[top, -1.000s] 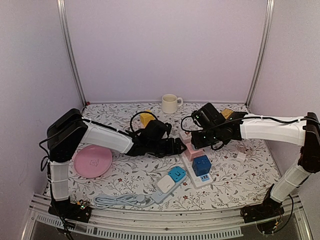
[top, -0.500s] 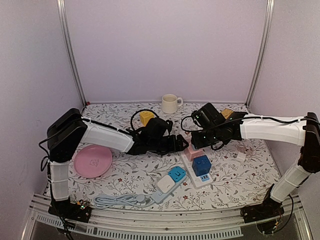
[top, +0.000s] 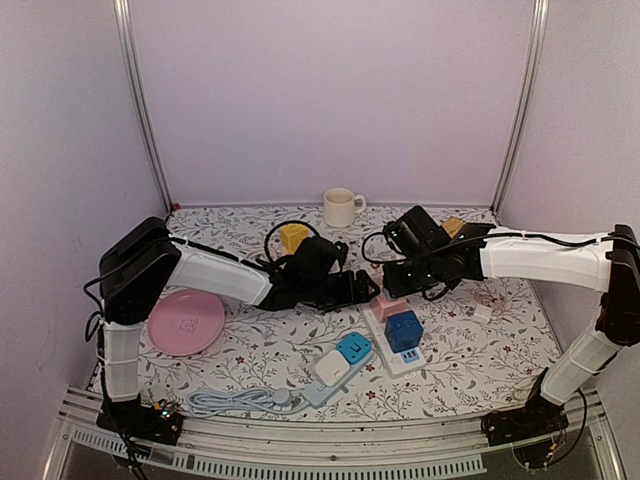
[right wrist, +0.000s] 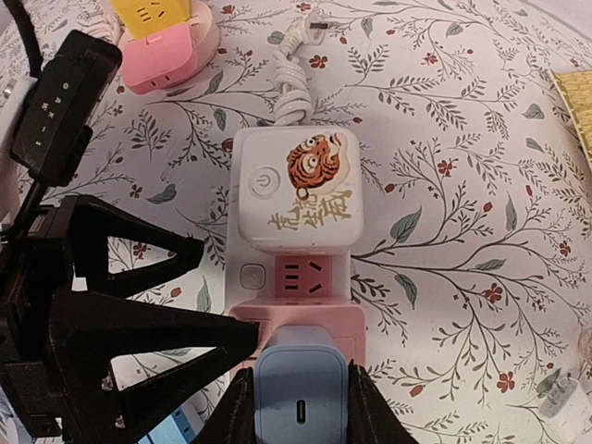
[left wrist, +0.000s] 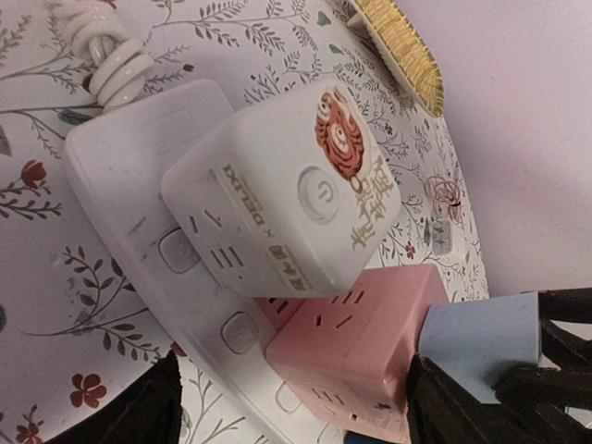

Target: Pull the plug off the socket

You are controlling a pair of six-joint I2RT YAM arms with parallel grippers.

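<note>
My right gripper rises off the socket [right wrist: 296, 319] next, right in the top view and down to the tabletop by the white adapter, since it's bare there.
A light blue plug [right wrist: 301, 393] sits in the top of a pink cube socket [right wrist: 296, 319], which stands on a white power strip [left wrist: 120, 185]. My right gripper [right wrist: 301, 412] is shut on the plug's two sides; in the top view it [top: 396, 284] is over the pink cube [top: 388, 305]. My left gripper [left wrist: 296, 416] is open and low beside the strip, and one fingertip [right wrist: 242, 335] touches the pink cube's side. The plug also shows in the left wrist view [left wrist: 481, 333].
A white tiger-print cube [right wrist: 296, 190] sits on the same strip, a blue cube [top: 403, 330] at its near end. A second strip [top: 340, 362], pink plate [top: 186, 322], yellow cube [top: 293, 237], mug [top: 340, 207] and small white adapter [top: 483, 313] lie around.
My left gripper has barely moved beside the pink cube. The right arm and the plug have not moved.
</note>
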